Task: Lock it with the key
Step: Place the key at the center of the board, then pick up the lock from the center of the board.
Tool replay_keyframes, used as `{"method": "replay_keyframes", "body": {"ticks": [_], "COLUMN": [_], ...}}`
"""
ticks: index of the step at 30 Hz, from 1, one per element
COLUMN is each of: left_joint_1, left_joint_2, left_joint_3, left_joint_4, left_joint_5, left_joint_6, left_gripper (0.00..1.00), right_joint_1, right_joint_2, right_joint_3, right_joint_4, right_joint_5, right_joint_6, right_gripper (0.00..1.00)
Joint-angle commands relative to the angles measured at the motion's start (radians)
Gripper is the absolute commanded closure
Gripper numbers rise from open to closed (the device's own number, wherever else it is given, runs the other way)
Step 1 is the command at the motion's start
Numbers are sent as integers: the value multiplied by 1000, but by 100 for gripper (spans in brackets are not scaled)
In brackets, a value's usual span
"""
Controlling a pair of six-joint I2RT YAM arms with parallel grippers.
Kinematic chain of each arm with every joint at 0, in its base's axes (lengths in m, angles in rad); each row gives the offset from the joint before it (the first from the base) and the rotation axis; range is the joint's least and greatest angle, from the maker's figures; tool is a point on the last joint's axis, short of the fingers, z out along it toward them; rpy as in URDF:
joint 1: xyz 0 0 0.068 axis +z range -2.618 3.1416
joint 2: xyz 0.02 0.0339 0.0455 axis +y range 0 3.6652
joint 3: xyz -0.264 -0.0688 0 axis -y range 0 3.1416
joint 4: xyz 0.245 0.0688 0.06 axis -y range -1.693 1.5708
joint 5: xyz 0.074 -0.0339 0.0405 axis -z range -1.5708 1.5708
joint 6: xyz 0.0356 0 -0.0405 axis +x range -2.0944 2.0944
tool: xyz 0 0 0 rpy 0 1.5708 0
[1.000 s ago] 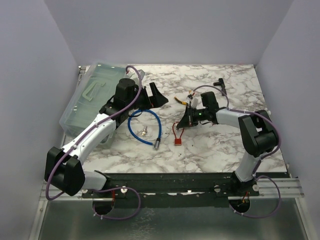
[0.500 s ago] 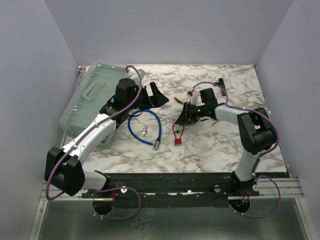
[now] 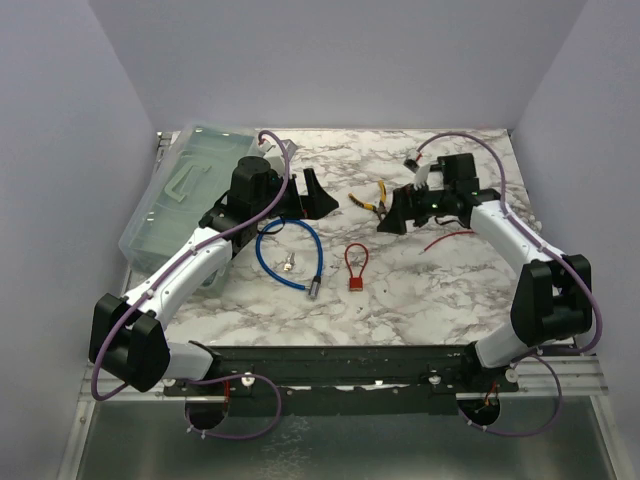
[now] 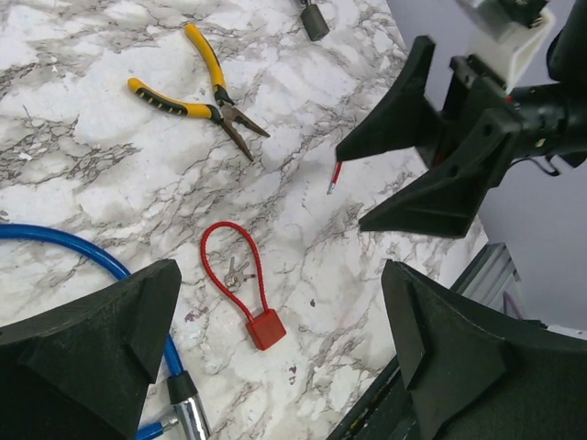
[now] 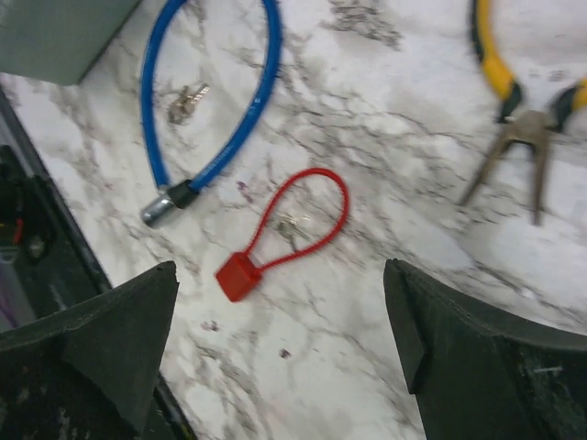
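Observation:
My right gripper moves to the right in the top view and down onto the loose red wire's covered end next, as the wire lies unlooped.
A red cable lock (image 3: 355, 272) lies flat on the marble table (image 3: 420, 300), its loop closed into the red body (image 4: 266, 327) (image 5: 237, 275). Small silver keys (image 4: 237, 272) (image 5: 290, 229) rest inside the loop, apart from the lock body. My right gripper (image 3: 395, 212) (image 5: 280, 275) hovers open and empty above and to the back right of the lock. My left gripper (image 3: 308, 195) (image 4: 280, 280) is open and empty too, raised over the table to the back left of the lock.
A blue cable lock (image 3: 290, 255) with its own keys (image 5: 186, 99) lies left of the red one. Yellow-handled pliers (image 3: 372, 198) lie at the back, a clear plastic box (image 3: 180, 195) at far left, a second red cable lock, opened out, at right.
My right gripper has gone from shut to open and has pulled up and back to the right, away from the red lock. The left arm has stayed put.

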Motion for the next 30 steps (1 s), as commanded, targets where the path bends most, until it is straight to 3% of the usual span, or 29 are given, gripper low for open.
{"method": "replay_keyframes", "body": {"ticks": [1, 8, 22, 30], "left_joint_1": [1, 1, 1, 1], "left_joint_2": [-27, -27, -28, -6], "left_joint_3": [22, 25, 9, 23], "left_joint_4": [17, 18, 33, 34], "left_joint_5": [37, 49, 78, 94], "left_joint_6": [87, 100, 91, 80], "left_gripper": [1, 1, 1, 1], "right_joint_1": [-135, -397, -695, -732], "right_joint_2": [-20, 91, 466, 512], "right_joint_3": [49, 133, 450, 432], "right_joint_4": [-278, -516, -602, -600], "right_joint_5": [17, 109, 311, 382], "right_joint_6": [-386, -909, -1161, -1297], "right_gripper": [0, 1, 5, 5]}}
